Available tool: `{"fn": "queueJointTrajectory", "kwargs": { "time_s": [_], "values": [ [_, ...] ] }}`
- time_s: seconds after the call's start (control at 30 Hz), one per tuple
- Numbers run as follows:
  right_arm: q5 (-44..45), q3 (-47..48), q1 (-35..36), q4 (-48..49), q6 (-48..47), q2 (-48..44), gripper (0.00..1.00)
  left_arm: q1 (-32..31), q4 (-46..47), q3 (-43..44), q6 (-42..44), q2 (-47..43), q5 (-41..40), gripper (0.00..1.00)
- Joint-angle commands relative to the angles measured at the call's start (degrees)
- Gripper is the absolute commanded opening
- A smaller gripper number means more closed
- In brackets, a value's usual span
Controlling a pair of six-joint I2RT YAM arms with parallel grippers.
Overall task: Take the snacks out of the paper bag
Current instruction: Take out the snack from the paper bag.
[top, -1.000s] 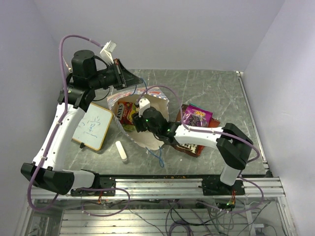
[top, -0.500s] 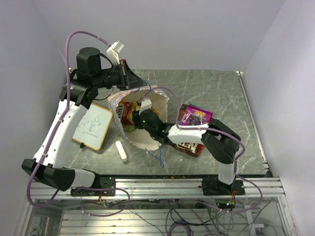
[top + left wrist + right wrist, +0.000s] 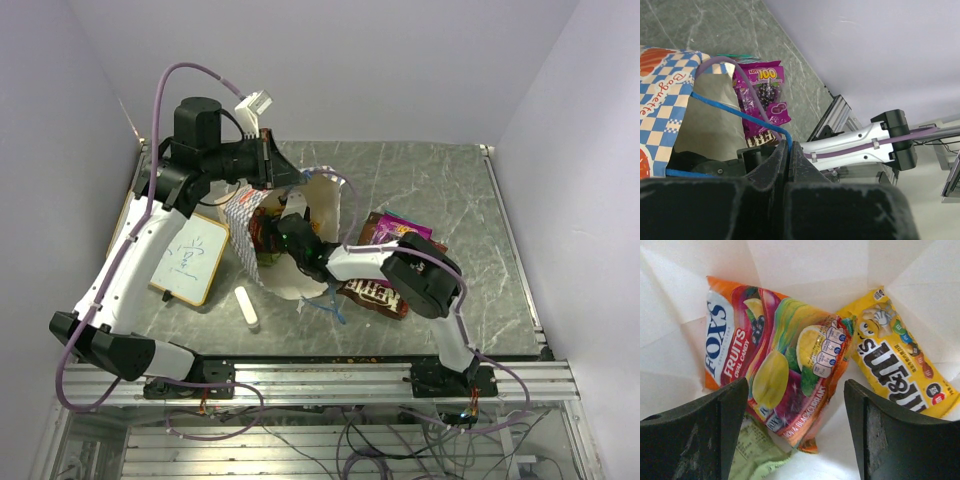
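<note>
Next, my right gripper stays in place and closes its open fingers across that end, since the orange packet's lower end [image 3: 799,415] already lies between them.
The paper bag [image 3: 240,218] lies on its side with its mouth held up. My left gripper [image 3: 275,175] is shut on its blue cord handle [image 3: 740,107], with the cord pinched between the fingertips [image 3: 789,145]. My right gripper [image 3: 282,232] is inside the bag, open and empty [image 3: 795,390]. Its jaws straddle the lower end of an orange Fox's fruit candy packet [image 3: 775,360]. A yellow M&M's packet [image 3: 900,375] lies to its right, and a green packet [image 3: 752,455] is partly under it. A purple packet [image 3: 400,228] and a brown chocolate bag [image 3: 370,292] lie outside on the table.
A wood-framed whiteboard [image 3: 188,258] lies left of the bag. A small white cylinder [image 3: 246,308] lies in front of it. The bag's second blue handle [image 3: 330,305] trails on the table near the right arm. The walls stand close at the left and back.
My left gripper has moved right and pulled the bag's handle and mouth up. My right arm has reached further left, deeper into the bag.
</note>
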Motion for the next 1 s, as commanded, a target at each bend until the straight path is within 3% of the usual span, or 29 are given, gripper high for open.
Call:
{"fn": "queueJointTrajectory", "kwargs": {
  "time_s": [0.0,0.1,0.33,0.5,0.97],
  "values": [
    [-1.8,3.8,-0.6,-0.5,1.4,4.0,0.76,-1.1,-1.2,3.2,1.9,-0.7,0.2,0.07],
    [-4.8,4.5,-0.8,1.4,-0.2,4.7,0.68,-1.2,-2.0,3.6,2.5,-0.8,-0.3,0.07],
    [-8.1,5.3,-0.9,0.7,-4.4,3.1,0.26,-1.2,-4.5,5.1,3.8,-0.5,-3.3,0.07],
    [-10.6,1.6,-1.0,2.4,-8.6,-1.5,0.03,-1.1,-5.2,5.8,4.1,-0.2,-5.6,0.07],
    [-8.7,-9.7,-0.6,-1.8,-18.2,-20.9,0.0,-0.7,-1.8,3.9,0.4,-1.2,-12.2,0.07]
  ]
}}
